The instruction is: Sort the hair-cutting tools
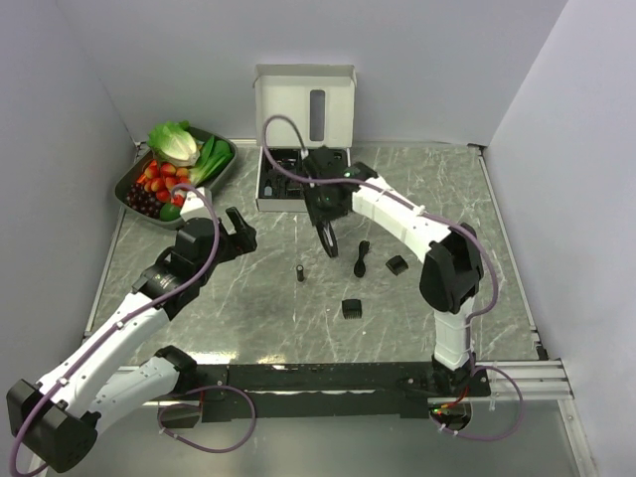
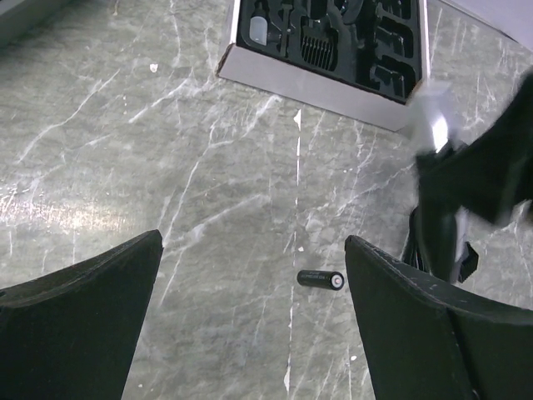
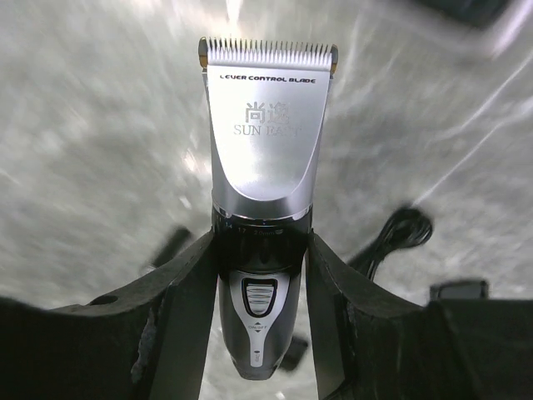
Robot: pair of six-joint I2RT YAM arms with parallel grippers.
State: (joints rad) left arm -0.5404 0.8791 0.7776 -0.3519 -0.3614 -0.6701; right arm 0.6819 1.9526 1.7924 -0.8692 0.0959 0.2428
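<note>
My right gripper moves outward over the white box next, then lowers the clipper (image 1: 328,241) into the insert's long slot and releases it, because that slot stands empty.
My right gripper (image 1: 323,217) is shut on the black-and-silver hair clipper (image 1: 328,241) and holds it above the table, in front of the white box. In the right wrist view the clipper (image 3: 266,158) sits between the fingers of my right gripper (image 3: 262,275), blade pointing away. A short black cylinder (image 1: 300,271) lies mid-table; it also shows in the left wrist view (image 2: 321,279). A comb guard (image 1: 353,308) and another small black piece (image 1: 397,265) lie nearby. My left gripper (image 1: 238,234) is open and empty above bare table; it also shows in the left wrist view (image 2: 254,333).
The white box (image 1: 260,189) stands open at the back, its black moulded insert (image 2: 333,42) holding a few pieces. A tray of vegetables and fruit (image 1: 229,159) sits back left. A coiled black cord (image 3: 400,233) lies under the right wrist. Grey walls close in three sides.
</note>
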